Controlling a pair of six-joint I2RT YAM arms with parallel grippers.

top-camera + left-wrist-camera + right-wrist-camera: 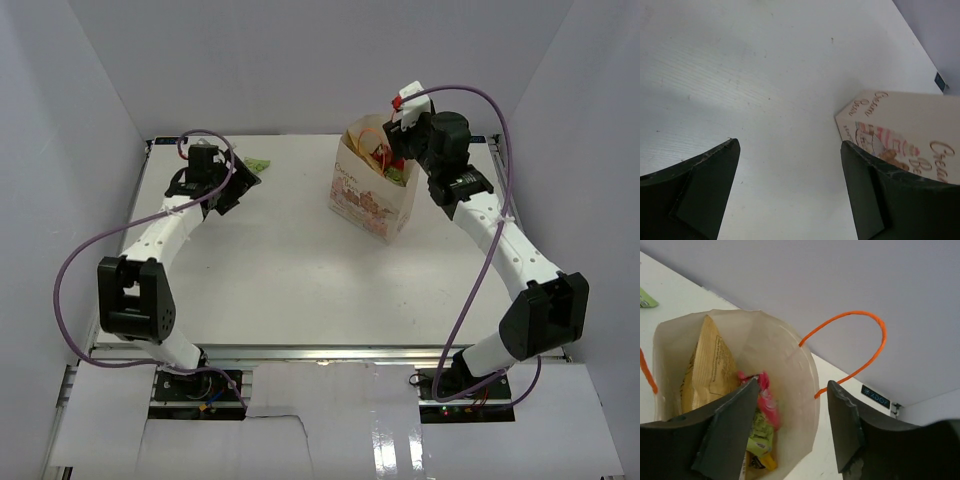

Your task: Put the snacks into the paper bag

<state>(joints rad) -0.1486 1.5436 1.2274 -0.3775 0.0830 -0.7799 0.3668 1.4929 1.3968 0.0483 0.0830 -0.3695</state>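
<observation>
I should next lower my left gripper outward onto the near end of the packet, because the green packet (pixel 253 166) lies on the tabletop below and outward of my fingers.
The cream-tan paper bag (pixel 365 190) stands upright at the back of the table, a little right of the middle, its orange handles (pixel 866 315) loose. Inside it I see the yellow chip bag (pixel 707 365), a blurred magenta-pink packet (pixel 766 400) and a green packet (pixel 759 437) with a yellow one beneath. My right gripper (pixel 400 158) is open and empty just above the bag's mouth, one finger over the opening (pixel 794 382). My left gripper (pixel 238 186) is open and empty (pixel 790 144) low over the table at far left. A green packet (pixel 255 163) lies just beyond it.
The bag's printed side (pixel 900 125) shows to the right in the left wrist view. White walls enclose the table on the left, back and right. A corner of the green packet (pixel 646 299) shows on the table past the bag.
</observation>
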